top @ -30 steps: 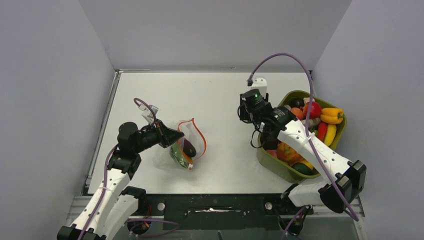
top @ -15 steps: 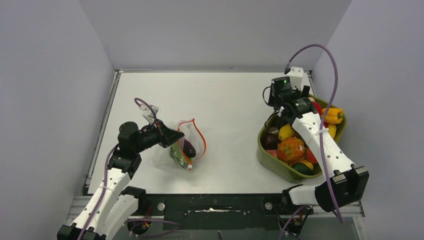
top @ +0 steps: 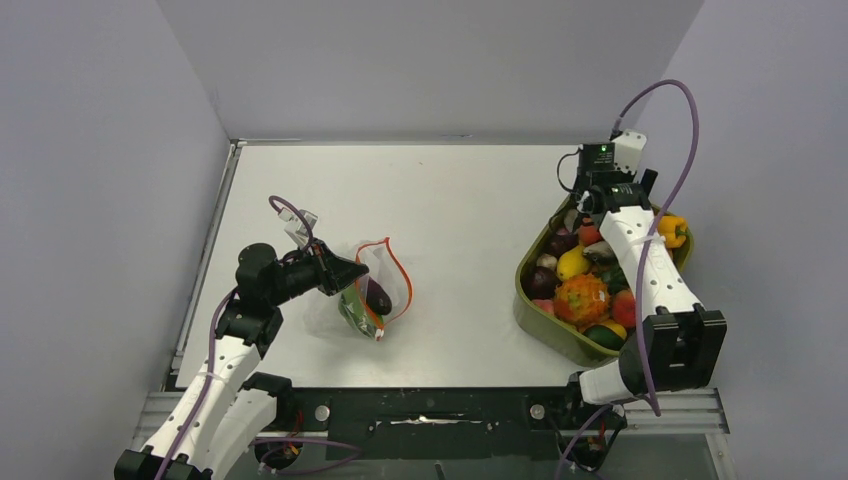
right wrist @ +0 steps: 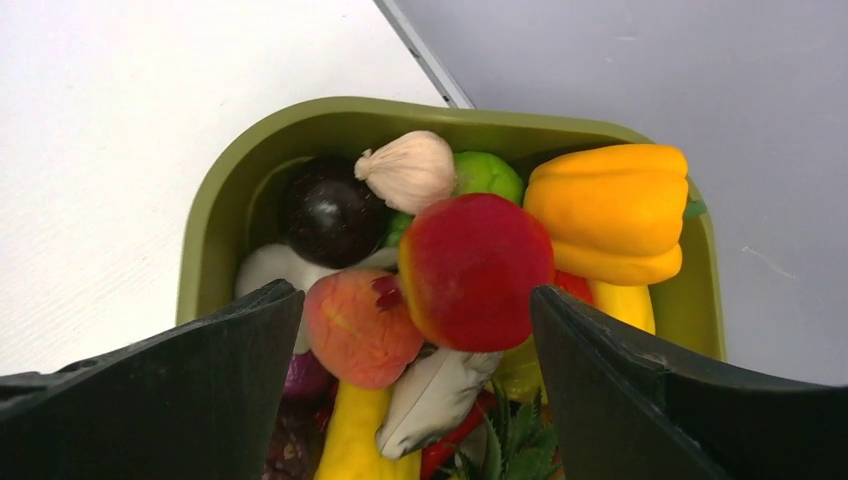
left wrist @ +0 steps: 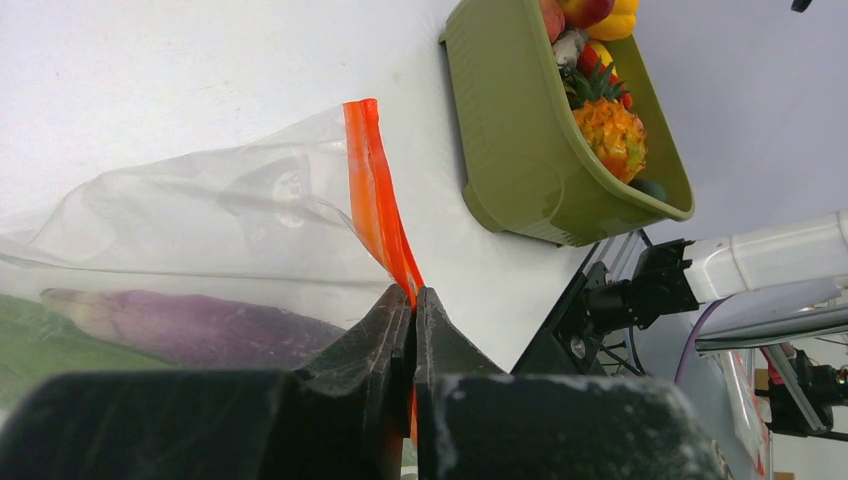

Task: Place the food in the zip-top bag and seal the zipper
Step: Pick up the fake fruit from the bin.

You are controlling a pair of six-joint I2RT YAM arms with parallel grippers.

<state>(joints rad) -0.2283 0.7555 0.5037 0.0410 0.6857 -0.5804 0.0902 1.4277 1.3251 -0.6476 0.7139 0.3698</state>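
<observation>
The red-yellow fruit (right wrist: 475, 268) is below my right gripper, toward the right in the wrist view. I need to lower the gripper that way next, with its fingers on both sides of the fruit, and close.
The clear zip-top bag (top: 378, 288) lies left of the table's centre with its orange-red zipper (top: 402, 274) looped open. It holds a dark purple eggplant (left wrist: 190, 325) and a green piece (top: 352, 308). My left gripper (left wrist: 412, 300) is shut on the zipper (left wrist: 375, 200) at the bag's mouth edge. My right gripper (right wrist: 415, 320) is open and empty above the far end of the olive-green tub (top: 530, 310). Under it lie a red-yellow fruit (right wrist: 475, 268), a peach (right wrist: 358, 325), a garlic bulb (right wrist: 410, 170), a dark plum (right wrist: 325, 210) and a yellow pepper (right wrist: 612, 208).
The tub (right wrist: 215, 200) stands at the table's right edge, full of several more toy foods, among them a pineapple (top: 582, 298). Grey walls close in on the left, back and right. The right arm's purple cable (top: 672, 120) arcs above the tub.
My right gripper has swung from the tub's left side to the right and back, over the tub's far end. The left gripper and the bag have not moved.
</observation>
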